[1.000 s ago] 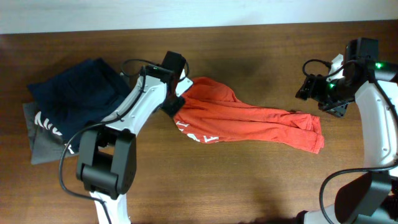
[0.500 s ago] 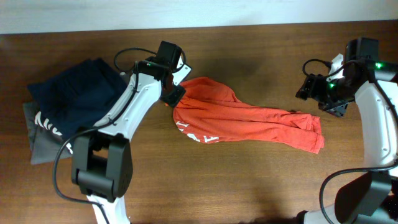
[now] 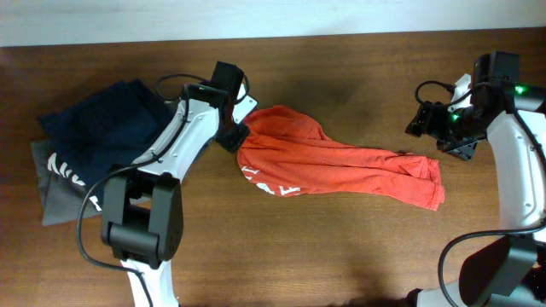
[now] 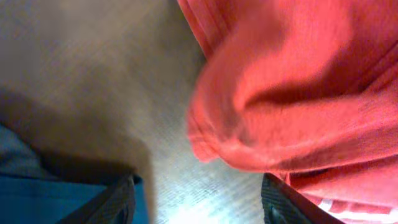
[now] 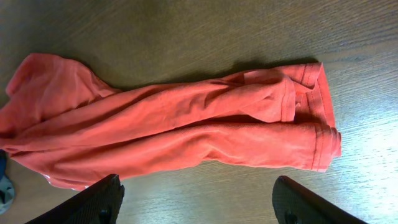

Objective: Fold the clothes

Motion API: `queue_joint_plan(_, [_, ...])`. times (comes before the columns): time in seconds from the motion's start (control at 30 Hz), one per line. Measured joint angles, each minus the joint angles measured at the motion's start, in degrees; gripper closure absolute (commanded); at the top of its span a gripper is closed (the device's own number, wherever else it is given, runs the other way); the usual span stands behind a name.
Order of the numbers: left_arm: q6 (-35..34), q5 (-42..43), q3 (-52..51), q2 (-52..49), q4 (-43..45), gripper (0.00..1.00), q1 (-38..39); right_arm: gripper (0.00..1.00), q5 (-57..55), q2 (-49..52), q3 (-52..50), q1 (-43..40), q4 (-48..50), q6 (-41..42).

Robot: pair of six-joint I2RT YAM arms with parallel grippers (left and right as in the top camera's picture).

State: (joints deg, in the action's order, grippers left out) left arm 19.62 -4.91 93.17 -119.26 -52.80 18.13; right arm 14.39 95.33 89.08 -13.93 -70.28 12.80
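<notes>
I should next bring my left gripper down onto the rounded fold at the shirt's end (image 3: 246,145) (image 4: 212,129) nearest the navy garment.
The clothes, an orange-red T-shirt (image 3: 341,166), lie bunched into a long strip across the middle of the table, white lettering showing at the lower left edge. My left gripper (image 3: 233,136) hovers at the shirt's left end. In the left wrist view it (image 4: 199,205) is open, with bare wood between the fingers, and a rounded fold of the shirt (image 4: 280,106) lies just ahead and beside the right finger. My right gripper (image 3: 424,121) is open above the table, behind the shirt's right end. Its wrist view shows the whole shirt (image 5: 180,127) ahead of the spread gripper (image 5: 202,202).
A navy garment with white lettering (image 3: 102,128) lies on a grey folded garment (image 3: 60,200) at the left of the table, close to the left arm. The wooden table (image 3: 341,247) shows bare in front of the shirt. A pale wall edge runs along the back.
My left gripper has drawn a little left and back, off the shirt's left end, which now shows uncovered. The shirt and the right arm have not moved.
</notes>
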Motion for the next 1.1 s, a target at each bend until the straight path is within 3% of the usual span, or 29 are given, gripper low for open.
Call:
queue_joint_plan(0.13, [0.17,0.0,-0.2,-3.21,1.16,0.42,-0.15,0.19,0.02,0.0,0.0,0.0,0.02,-0.37])
queue_joint_plan(0.37, [0.59,0.0,-0.35,-3.98,6.62,0.67,-1.22,0.19,0.0,0.0,0.0,0.0,0.02,-0.79])
queue_joint_plan(0.47, [0.55,-0.02,-0.35,-3.98,7.13,0.88,-1.33,0.19,0.0,0.0,0.0,0.0,0.02,-0.79])
queue_joint_plan(0.5, [0.57,0.0,-0.35,-3.98,7.17,1.0,-1.33,0.19,0.02,0.0,0.0,0.0,0.02,-0.81])
queue_joint_plan(0.73, [-0.42,-0.15,-0.35,-3.45,5.11,1.0,-1.29,0.18,-0.2,0.0,0.0,0.0,0.07,-0.79])
queue_joint_plan(0.8, [-1.57,-1.18,-0.35,-1.92,4.37,1.0,-1.29,0.11,-1.11,0.0,0.0,0.0,0.46,-0.68])
queue_joint_plan(1.1, [-3.58,-4.33,2.47,19.1,4.02,1.0,-1.29,0.08,-4.35,2.38,-2.19,-0.02,7.08,-0.87])
